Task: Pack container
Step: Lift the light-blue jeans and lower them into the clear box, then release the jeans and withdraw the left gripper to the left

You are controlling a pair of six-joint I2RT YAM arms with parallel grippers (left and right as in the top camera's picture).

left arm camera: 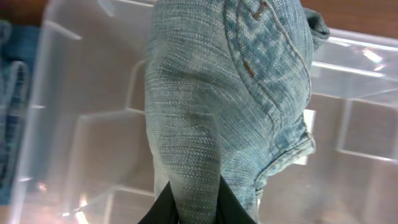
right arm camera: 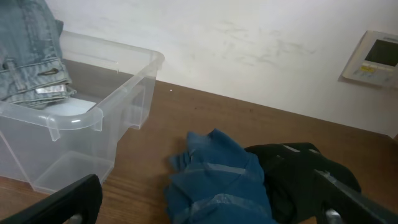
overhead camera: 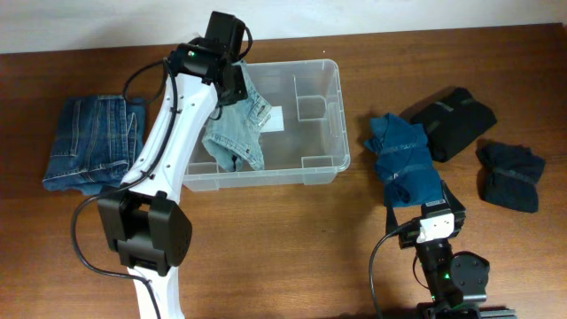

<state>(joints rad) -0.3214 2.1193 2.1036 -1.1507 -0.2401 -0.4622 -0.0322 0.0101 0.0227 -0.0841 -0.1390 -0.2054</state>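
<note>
I will lower my left gripper into its half (overhead camera: 221, 140) (left arm camera: 118, 146) beside the dark blue jeans and let them go, because the light blue jeans already hang over the container.
The clear plastic container (overhead camera: 323, 80) sits at the table's middle back; it also shows in the left wrist view (left arm camera: 74, 124) and in the right wrist view (right arm camera: 99, 115). My left gripper (overhead camera: 229, 84) is shut on a pair of light blue jeans (overhead camera: 235, 133), holding them hanging over the container's left half; the denim (left arm camera: 205, 106) fills the left wrist view between the fingertips (left arm camera: 198, 208). My right gripper (right arm camera: 205, 208) is open and empty, low at the front right, facing a blue folded garment (right arm camera: 217, 180) that lies right of the container (overhead camera: 403, 159).
Dark blue folded jeans (overhead camera: 93, 142) lie left of the container. A black garment (overhead camera: 452, 120) and a dark navy one (overhead camera: 512, 175) lie at the right. A wall and a white panel (right arm camera: 376, 59) stand behind the table.
</note>
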